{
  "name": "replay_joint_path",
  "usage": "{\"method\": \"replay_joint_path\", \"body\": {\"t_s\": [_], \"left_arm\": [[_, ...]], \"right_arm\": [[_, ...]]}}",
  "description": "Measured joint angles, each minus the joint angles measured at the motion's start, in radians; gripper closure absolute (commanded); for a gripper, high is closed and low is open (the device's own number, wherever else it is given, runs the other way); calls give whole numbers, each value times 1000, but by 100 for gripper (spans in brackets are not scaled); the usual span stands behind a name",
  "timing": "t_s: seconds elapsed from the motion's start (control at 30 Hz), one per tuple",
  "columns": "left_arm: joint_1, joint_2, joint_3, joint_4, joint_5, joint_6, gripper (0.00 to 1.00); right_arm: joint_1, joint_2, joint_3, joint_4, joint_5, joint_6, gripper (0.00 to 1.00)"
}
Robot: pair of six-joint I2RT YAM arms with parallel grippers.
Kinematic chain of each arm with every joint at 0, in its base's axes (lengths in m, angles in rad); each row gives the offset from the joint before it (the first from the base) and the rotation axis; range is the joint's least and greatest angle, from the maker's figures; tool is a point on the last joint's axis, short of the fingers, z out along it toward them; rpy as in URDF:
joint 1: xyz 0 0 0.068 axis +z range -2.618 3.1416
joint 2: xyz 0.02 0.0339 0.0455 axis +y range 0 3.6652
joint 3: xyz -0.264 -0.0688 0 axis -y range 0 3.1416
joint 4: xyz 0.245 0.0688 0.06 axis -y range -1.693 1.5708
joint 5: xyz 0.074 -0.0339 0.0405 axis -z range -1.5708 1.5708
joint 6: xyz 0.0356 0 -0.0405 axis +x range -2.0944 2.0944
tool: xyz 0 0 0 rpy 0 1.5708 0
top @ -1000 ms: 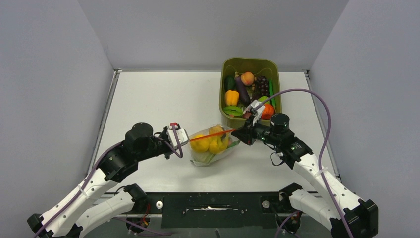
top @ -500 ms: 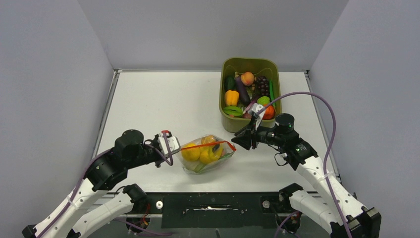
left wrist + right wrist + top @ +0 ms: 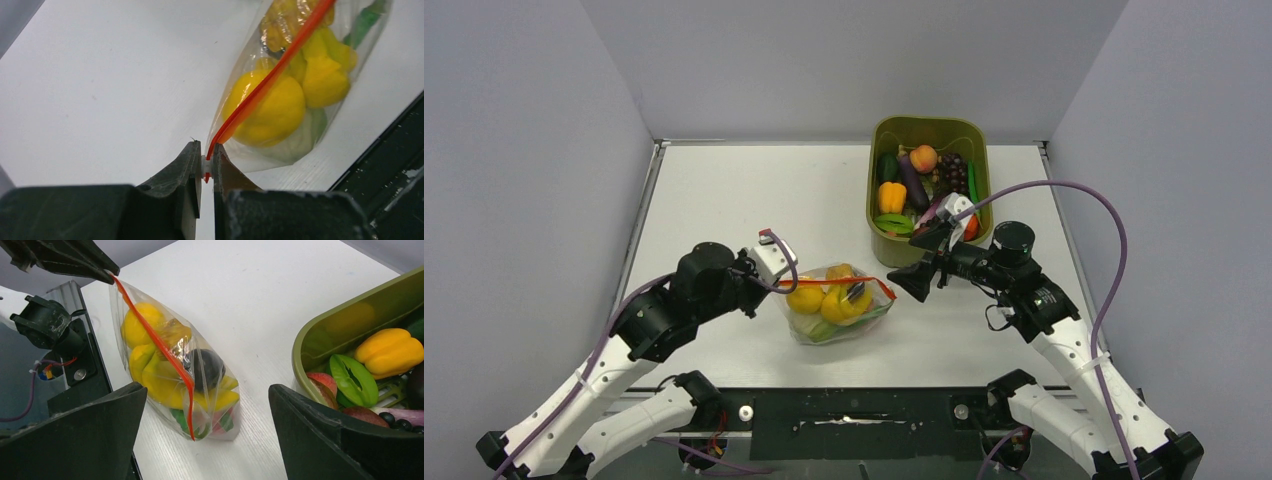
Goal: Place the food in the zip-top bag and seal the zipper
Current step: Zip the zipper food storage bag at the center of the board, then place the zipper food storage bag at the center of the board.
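My right gripper is clear of the bag [image 3: 836,310], so my left gripper should next pull the zipper outward, left in the top view, and down onto bare table.
The zip-top bag [image 3: 836,310] lies on the table between the arms, holding food: yellow peppers [image 3: 822,300], a dark round piece [image 3: 207,370] and green bits [image 3: 182,420]. Its red-orange zipper [image 3: 839,284] runs along the top edge. My left gripper [image 3: 778,285] is shut on the zipper's left end [image 3: 212,147], lifting that corner. In the left wrist view the left gripper [image 3: 206,156] pinches the strip, with the bag [image 3: 295,145] just beyond. My right gripper [image 3: 916,276] hangs open just right of the bag, touching nothing. In the right wrist view the right gripper [image 3: 207,390] frames the bag [image 3: 220,405] and zipper [image 3: 160,347].
An olive-green tub [image 3: 929,122] with several more toy fruits and vegetables stands at the back right, just behind my right gripper; its rim [image 3: 320,330] shows in the right wrist view. A black mounting plate [image 3: 854,415] runs along the near table edge.
My right gripper has let go of the zipper's right end, opened wide and drawn back to the right. The bag's right end has dropped; the left gripper shifted while still holding its end.
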Motion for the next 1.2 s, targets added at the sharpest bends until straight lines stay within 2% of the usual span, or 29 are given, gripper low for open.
{"method": "replay_joint_path", "body": {"t_s": [0.13, 0.37, 0.47, 0.57, 0.63, 0.8, 0.9, 1.07, 1.2], "left_arm": [[72, 55, 0, 14, -93, -36, 100], [438, 129, -40, 112, -42, -64, 100], [487, 158, -64, 170, -46, -86, 100], [507, 214, -72, 232, -47, -116, 87], [524, 265, -72, 277, -50, -144, 69], [540, 363, -72, 341, -98, -220, 48], [542, 364, -72, 358, -146, -271, 30], [544, 306, -68, 368, -193, -374, 28], [544, 252, -37, 358, -157, -451, 27]], "right_arm": [[0, 0, 9, -14, 30, 21, 2], [0, -4, 27, -49, 112, 68, 2], [0, -11, 27, -66, 138, 83, 2], [0, -16, 27, -75, 156, 95, 2], [0, -20, 27, -84, 173, 101, 2], [0, -25, 27, -90, 219, 119, 2], [0, -24, 27, -91, 251, 135, 2], [0, -21, 27, -97, 292, 169, 2], [0, -20, 28, -97, 349, 218, 2]]}}
